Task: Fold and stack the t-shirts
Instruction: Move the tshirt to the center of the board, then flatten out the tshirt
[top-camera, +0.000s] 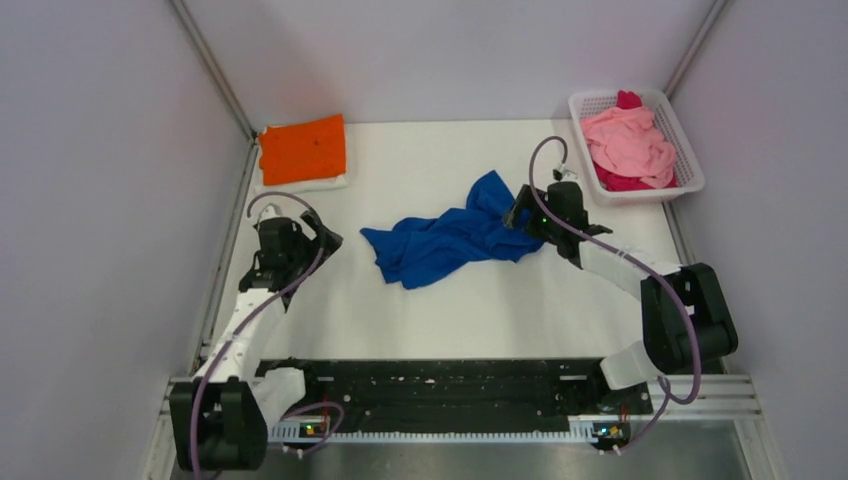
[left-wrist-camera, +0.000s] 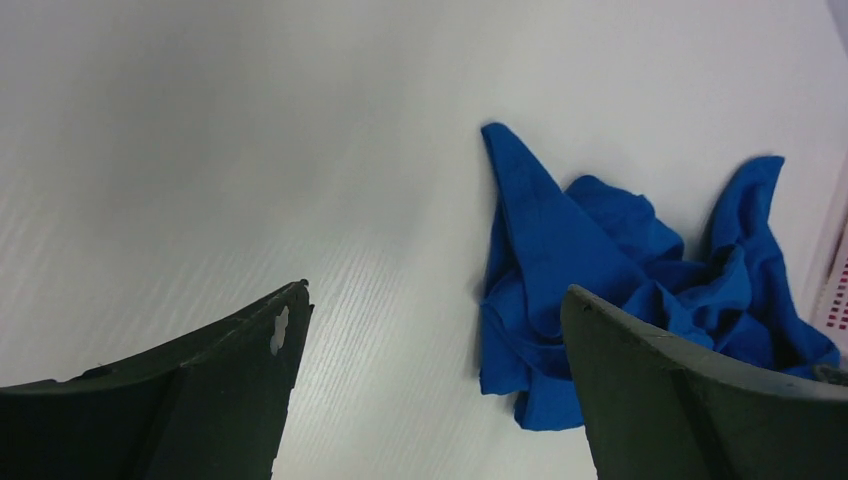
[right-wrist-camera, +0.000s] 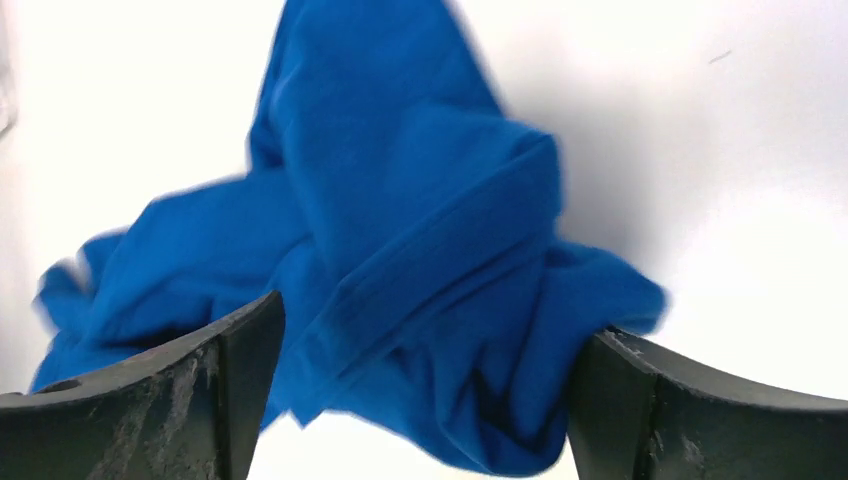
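My left gripper needs to go down next and put its fingers around the blue heap's pointed tip, because the tip sticks out freely below the gripper and to its right in the top view.
A royal-blue t-shirt lies crumpled in a long heap mid-table, also seen in the left wrist view and, blurred, in the right wrist view. My right gripper hovers at its far right end, jaws wide apart with loose blue cloth between them. To the left of the heap and apart from it, my left gripper stands open over bare table. An orange t-shirt lies folded at the back left. Pink and magenta t-shirts fill the basket.
The white mesh basket sits at the back right corner, close behind my right arm. Pale walls enclose the table on the left, back and right. A white layer shows under the orange t-shirt's front edge.
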